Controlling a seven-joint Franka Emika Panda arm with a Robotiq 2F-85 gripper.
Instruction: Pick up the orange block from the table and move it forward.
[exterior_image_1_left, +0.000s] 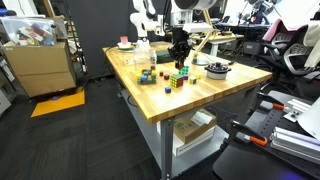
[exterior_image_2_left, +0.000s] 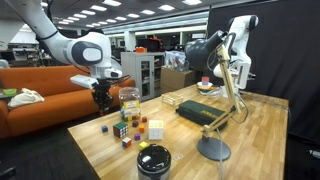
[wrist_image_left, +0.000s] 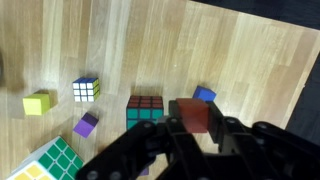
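Observation:
My gripper is going to move down and to its left in the wrist view next, to release. The empty wood between the Rubik's cube and the purple block is below it there.
My gripper (wrist_image_left: 196, 128) is shut on the red block (wrist_image_left: 194, 114), which sits between the two black fingers and is held a little above the light-wood table (wrist_image_left: 240, 60). In both exterior views the gripper (exterior_image_1_left: 178, 56) (exterior_image_2_left: 103, 97) hangs over the group of small blocks on the table (exterior_image_1_left: 215, 95) (exterior_image_2_left: 260, 140). The red block is small but can be made out in both exterior views.
Below the gripper lie a Rubik's cube (wrist_image_left: 145, 111), a blue block (wrist_image_left: 204, 93), a purple block (wrist_image_left: 85, 124), a small Rubik's cube (wrist_image_left: 86, 89), a yellow block (wrist_image_left: 37, 103) and a bigger cube (wrist_image_left: 48, 162). A desk lamp (exterior_image_2_left: 215, 95), a clear jar (exterior_image_2_left: 129, 98) and a black round container (exterior_image_2_left: 153, 160) also stand on the table.

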